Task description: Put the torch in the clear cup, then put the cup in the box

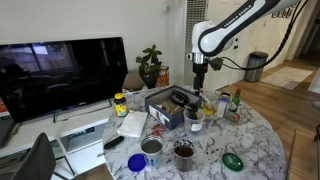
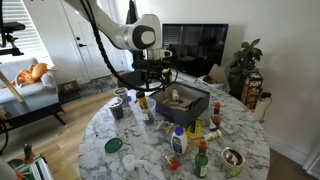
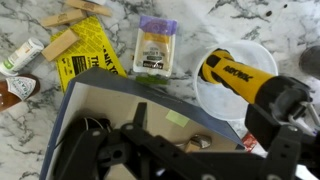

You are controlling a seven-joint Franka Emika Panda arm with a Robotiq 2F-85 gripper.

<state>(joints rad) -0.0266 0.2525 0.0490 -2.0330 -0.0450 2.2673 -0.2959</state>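
Observation:
The gripper lowers to the clear cup's rim next, one spread finger on each side, since the torch (image 3: 240,72) already stands in the cup.
The torch (image 3: 240,72), yellow with a black head, stands in the clear cup (image 3: 215,100), just outside the box's wall in the wrist view. The box (image 3: 110,85) is dark grey with a brown floor and holds a few small items; it shows in both exterior views (image 1: 160,101) (image 2: 188,110). My gripper (image 3: 200,125) hangs over the box's edge beside the cup, its fingers spread wide with nothing between them. In both exterior views it (image 1: 200,72) (image 2: 151,74) is above the table next to the box. The cup (image 2: 143,104) stands below it.
Two metal cups (image 1: 152,148) (image 1: 184,152), a yellow-lidded jar (image 1: 120,103), bottles (image 2: 178,140), a green lid (image 1: 232,160), a yellow packet (image 3: 95,50), a purple-topped packet (image 3: 155,50) and wooden blocks (image 3: 70,15) crowd the round marble table (image 1: 260,140). A TV (image 1: 60,75) stands behind.

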